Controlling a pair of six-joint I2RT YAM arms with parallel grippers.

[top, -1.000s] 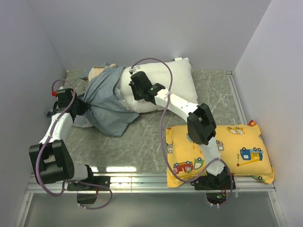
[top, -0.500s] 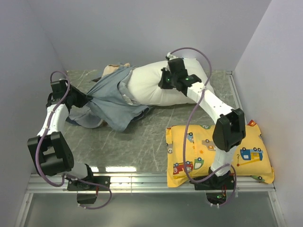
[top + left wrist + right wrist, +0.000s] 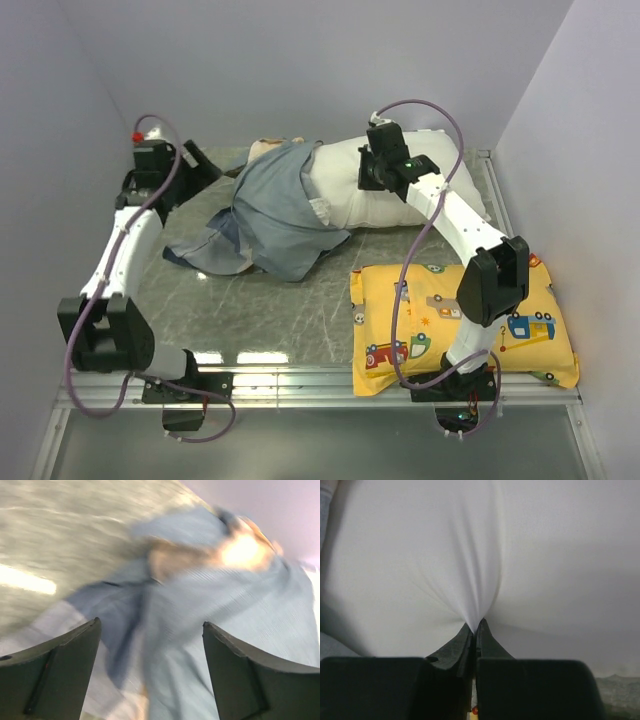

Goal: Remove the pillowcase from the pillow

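Note:
My left gripper swings back, across and down next. Below it and to its right in the top view, the pillowcase's near edge (image 3: 272, 262) lies clear of the pillow.
The pillowcase (image 3: 272, 208) lies crumpled at mid-table, its dusty blue-grey inside showing, still wrapped over the left end of the white pillow (image 3: 345, 190). My left gripper (image 3: 203, 163) hovers open at the far left, a short way from the fabric and holding nothing. In the blurred left wrist view, the pillowcase (image 3: 230, 620) spreads below the open left gripper (image 3: 150, 630). My right gripper (image 3: 372, 175) is shut on a pinch of the pillow near its top middle. The right wrist view shows white pillow (image 3: 530, 555) cloth drawn into the closed right gripper (image 3: 476, 626).
A yellow pillow (image 3: 500, 320) printed with cartoon vehicles lies at the near right, under the right arm. Grey walls close in on the left, back and right. A metal rail (image 3: 300, 380) runs along the near edge of the marbled table (image 3: 290, 310).
My left gripper has opened, let go of the pillowcase and swung up toward the back and slightly right. My right gripper has dragged the pillow rightward, and the pillowcase has slid along with it.

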